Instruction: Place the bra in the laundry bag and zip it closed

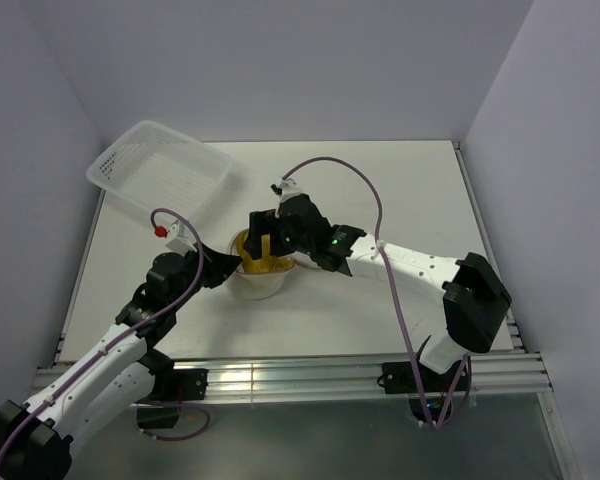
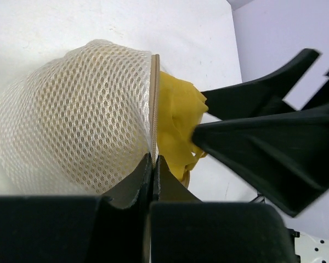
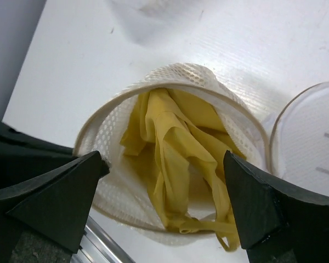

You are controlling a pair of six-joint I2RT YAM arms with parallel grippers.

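Observation:
My left gripper goes outward and to the right in the top view next, then releases the bag's rim, as tabletop beyond the bag (image 1: pixel 244 211) (image 2: pixel 153 26) lies outward of the gripper.
The laundry bag (image 3: pixel 126 192) is a round white mesh pouch with a tan hoop rim, open at the top; it also shows in the top view (image 1: pixel 262 280) and the left wrist view (image 2: pixel 71 120). The yellow bra (image 3: pixel 175 153) lies bunched inside it, with a strap hanging over the near rim; it shows too in the left wrist view (image 2: pixel 178 126) and the top view (image 1: pixel 263 262). My left gripper (image 2: pixel 153 159) is shut on the bag's rim. My right gripper (image 3: pixel 164 203) is open just above the bag's mouth, one finger on each side.
The bag's round mesh flap lid (image 3: pixel 310 137) lies open beside the bag on the white table. A white perforated plastic basket (image 1: pixel 160 172) sits tilted at the back left. An aluminium rail (image 1: pixel 280 378) runs along the table's near edge.

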